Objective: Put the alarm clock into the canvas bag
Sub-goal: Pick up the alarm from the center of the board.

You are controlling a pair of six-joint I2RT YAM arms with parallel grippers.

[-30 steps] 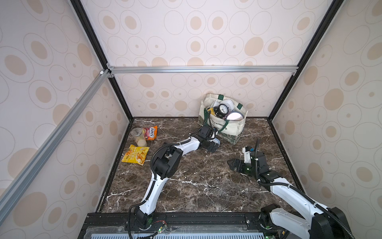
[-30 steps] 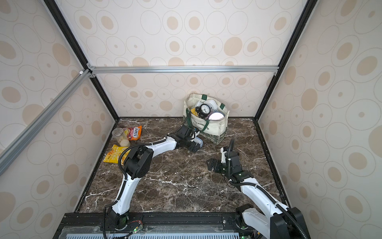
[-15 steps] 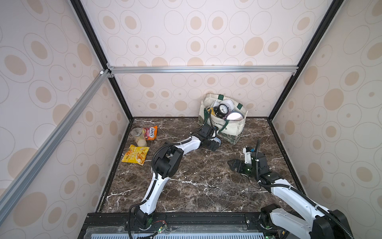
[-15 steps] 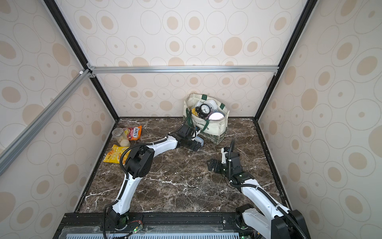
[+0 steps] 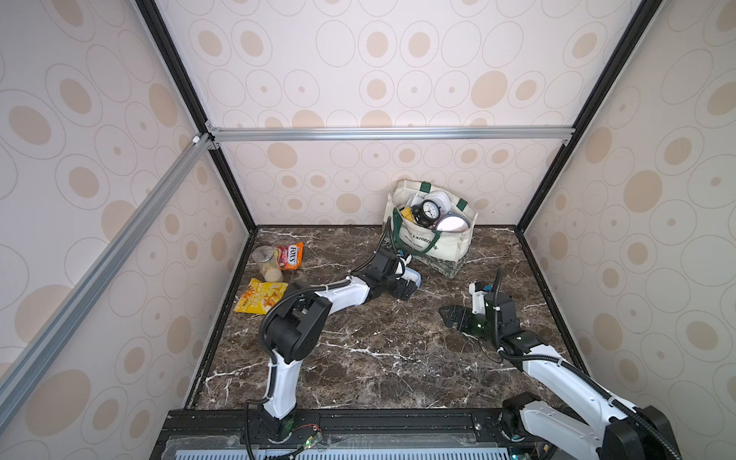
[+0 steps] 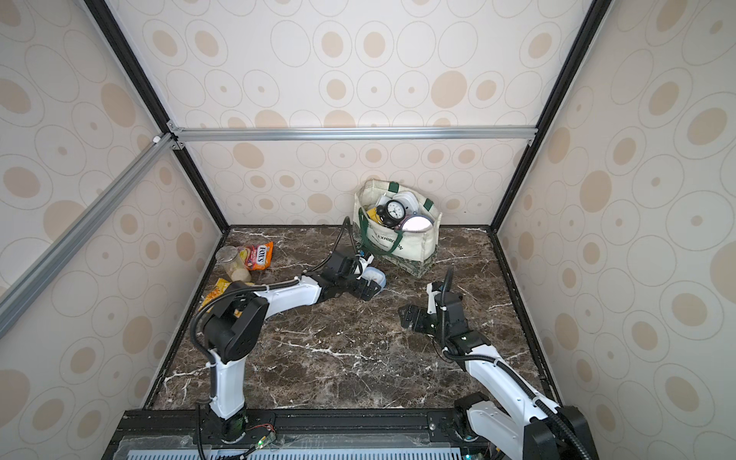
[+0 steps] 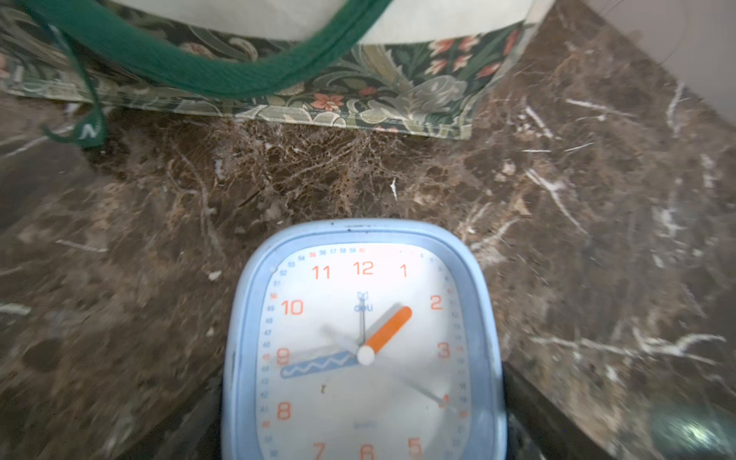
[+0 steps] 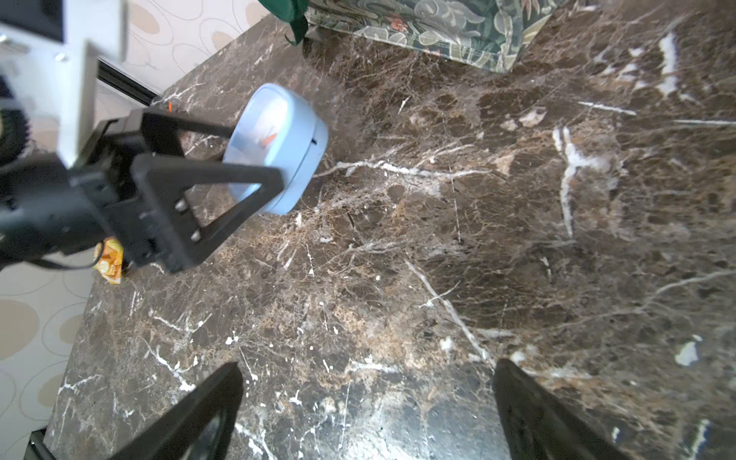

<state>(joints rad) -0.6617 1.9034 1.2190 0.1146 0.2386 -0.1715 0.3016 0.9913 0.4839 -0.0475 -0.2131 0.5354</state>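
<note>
The robot's right gripper will reach sideways toward the left gripper, tilting up from the floor, and close on the alarm clock's top edge [image 5: 415,274] [image 8: 308,132], because that end of the clock sticks out free.
A light-blue alarm clock [image 7: 362,342] with a white face sits between the fingers of my left gripper [image 5: 410,284], which is shut on its two sides low over the marble floor. In the right wrist view the clock [image 8: 275,139] is tilted in that gripper [image 8: 255,153]. Both top views show it [image 6: 376,276] just in front of the canvas bag [image 5: 434,247], a cream tote with green handles and a patterned bottom band [image 7: 358,87]. The bag stands open against the back wall. My right gripper [image 5: 448,318] rests open and empty further right [image 8: 364,378].
Inside the bag are a black twin-bell clock [image 5: 428,211], white containers and a shiny round item [image 5: 452,224]. At the left wall lie a clear jar [image 5: 269,263], an orange candy bag [image 5: 290,257] and a yellow snack pack [image 5: 261,300].
My left gripper's jaws have narrowed a little onto the blue clock, and it has shifted slightly by the bag. The right arm has stayed where it was.
</note>
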